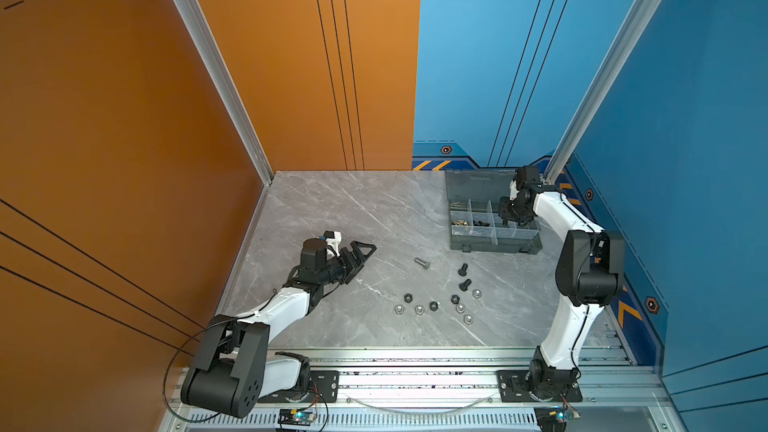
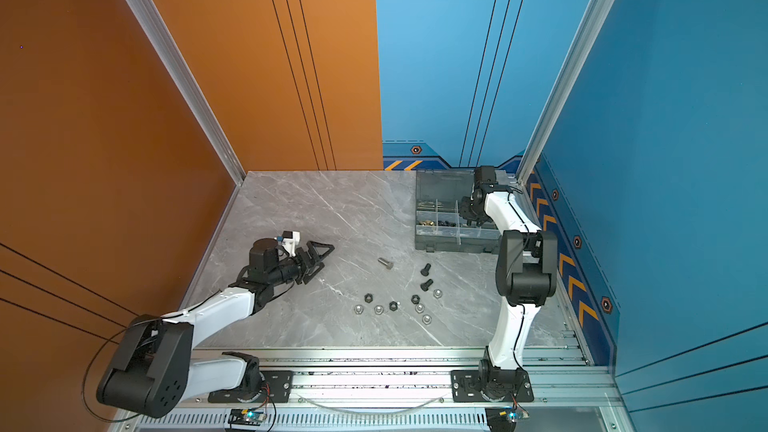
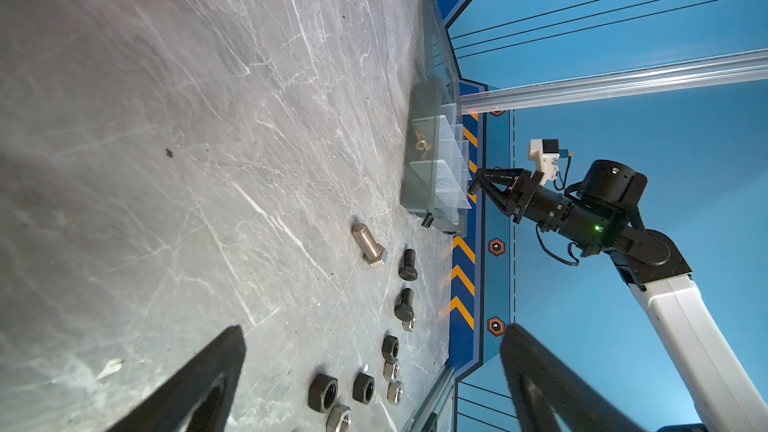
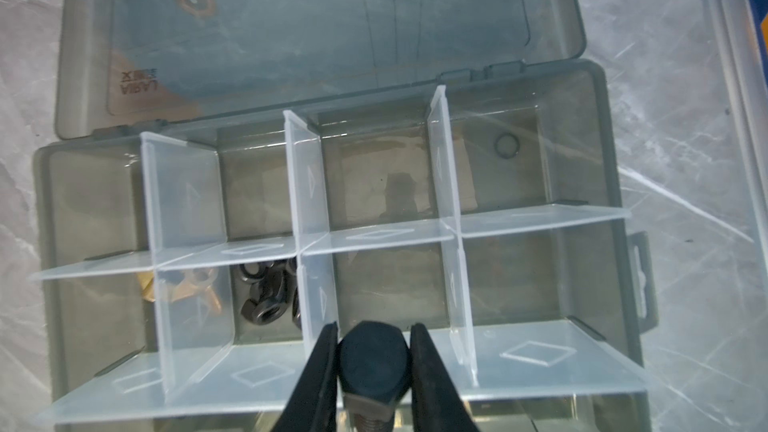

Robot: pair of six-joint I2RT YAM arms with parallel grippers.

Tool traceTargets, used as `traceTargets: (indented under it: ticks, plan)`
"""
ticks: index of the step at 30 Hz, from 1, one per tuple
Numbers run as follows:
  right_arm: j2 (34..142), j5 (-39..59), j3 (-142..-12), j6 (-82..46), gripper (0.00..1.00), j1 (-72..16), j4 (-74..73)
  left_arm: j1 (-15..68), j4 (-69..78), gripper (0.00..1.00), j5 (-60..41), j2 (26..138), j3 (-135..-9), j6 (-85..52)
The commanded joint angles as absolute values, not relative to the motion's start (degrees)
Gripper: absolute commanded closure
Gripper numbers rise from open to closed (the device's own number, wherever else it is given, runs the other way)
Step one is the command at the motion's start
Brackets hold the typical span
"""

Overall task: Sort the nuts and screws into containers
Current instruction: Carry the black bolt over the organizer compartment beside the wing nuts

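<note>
The bare section (image 4: 395, 284) beside the black nuts lies below my right gripper, so I need to lower the screw between its dividers and release the hex head there.
My right gripper (image 4: 374, 342) is shut on the hex head of a black screw (image 4: 374, 361) and holds it over a bare compartment (image 4: 395, 284) of the smoky-grey organiser box (image 1: 494, 243). Neighbouring containers hold black nuts (image 4: 266, 297) and brass wing nuts (image 4: 183, 284). On the table lie a silver screw (image 1: 422, 263), two black screws (image 1: 464, 277), and several black and silver nuts (image 1: 434, 305). My left gripper (image 1: 361, 255) rests low at the left, open and holding nothing, with its fingers (image 3: 199, 384) apart from the loose parts.
The box's hinged lid (image 1: 478, 184) lies open towards the back wall. The blue side wall (image 1: 623, 284) runs close beside the right arm. An aluminium rail (image 1: 415, 367) borders the table's front edge.
</note>
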State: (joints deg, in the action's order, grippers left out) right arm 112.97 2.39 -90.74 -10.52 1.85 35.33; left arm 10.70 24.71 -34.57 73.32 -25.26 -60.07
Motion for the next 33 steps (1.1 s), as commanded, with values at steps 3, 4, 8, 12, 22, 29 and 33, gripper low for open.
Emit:
traceTargets:
  ticks: [3, 4, 8, 12, 22, 29, 33]
  plan:
    - [115.3, 0.0, -95.0, -10.3, 1.00, 2.5, 35.6, 10.1, 25.6, 0.02, -34.9, 72.2, -24.7, -60.3]
    - [115.8, 0.1, -95.5, -10.3, 1.00, 2.5, 35.8, 10.1, 25.6, 0.02, -34.9, 72.1, -24.7, -60.4]
    - [117.3, 0.4, -96.4, -10.2, 1.00, 2.5, 36.1, 10.1, 25.6, 0.02, -34.9, 72.2, -24.9, -60.4]
    - [118.4, 0.4, -97.0, -10.3, 1.00, 2.5, 36.6, 10.1, 25.6, 0.02, -34.8, 71.7, -24.8, -60.5]
    - [120.5, 0.1, -97.3, -9.9, 0.96, 2.5, 37.2, 10.1, 24.6, 0.02, -34.8, 71.4, -25.1, -60.2]
    - [120.3, -0.3, -97.6, -9.8, 0.87, 2.5, 37.5, 10.2, 24.6, 0.02, -34.5, 70.7, -24.5, -60.4]
    - [119.9, -0.3, -97.8, -9.8, 0.80, 2.5, 37.8, 10.1, 24.1, 0.02, -34.3, 70.0, -24.4, -60.1]
